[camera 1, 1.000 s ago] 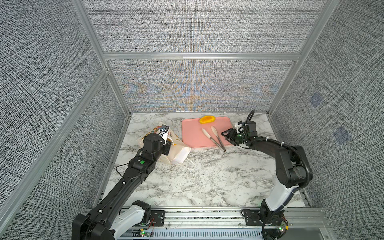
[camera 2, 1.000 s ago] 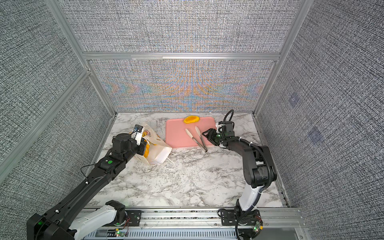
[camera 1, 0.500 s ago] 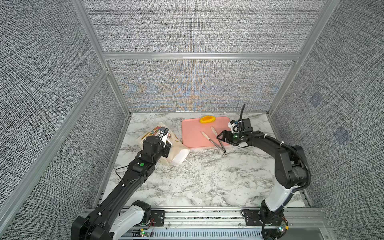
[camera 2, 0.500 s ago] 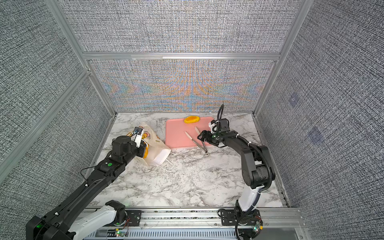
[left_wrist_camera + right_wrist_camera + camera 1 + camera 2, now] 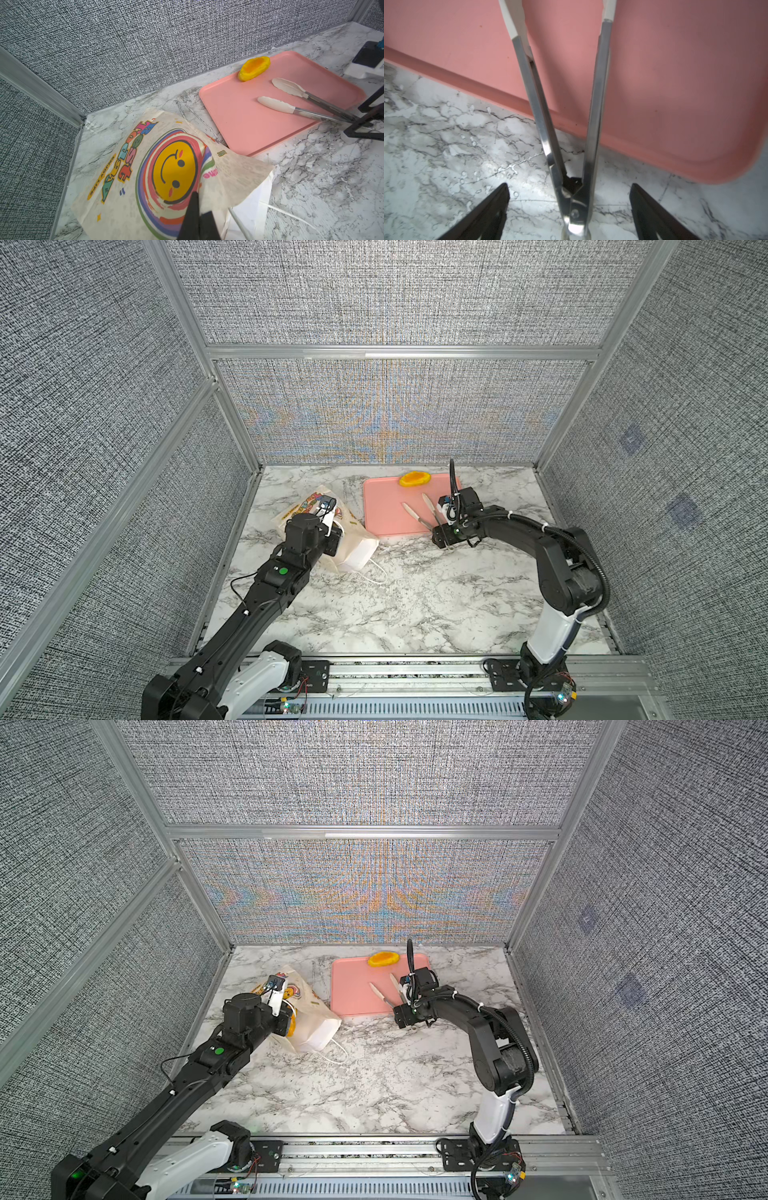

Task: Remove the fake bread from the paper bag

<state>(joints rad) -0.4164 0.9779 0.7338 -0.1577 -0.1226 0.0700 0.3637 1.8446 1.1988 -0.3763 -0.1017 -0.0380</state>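
Note:
I will move my right gripper outward next, past the tongs' hinge. I will close it across both of the tongs' spread metal arms, which lie outward of it, to bring the tongs' tips together.
The paper bag (image 5: 353,547) (image 5: 316,1027) lies on its side at the left of the marble table, its smiley-face print (image 5: 174,172) facing up. My left gripper (image 5: 334,537) (image 5: 200,203) is shut on a fold of the bag's upper sheet near its mouth. One glossy yellow-orange piece of fake bread (image 5: 414,479) (image 5: 383,959) (image 5: 254,68) rests on the far edge of the pink tray (image 5: 386,514) (image 5: 239,124). My right gripper (image 5: 439,533) (image 5: 569,185) stands open at the tray's near right corner. Its fingers straddle the hinge end of metal tongs (image 5: 415,512) (image 5: 596,104) without touching them. The bag's inside is hidden.
The tongs lie spread on the tray (image 5: 675,83), white tips toward the bread and hinge over the marble. A white cord handle (image 5: 374,572) trails from the bag's mouth toward the table's middle. Grey fabric walls enclose the left, back and right sides.
My right gripper has opened wide and moved down and toward the front, to the hinge end of the tongs. My left gripper has stayed shut on the bag, which shifted slightly.

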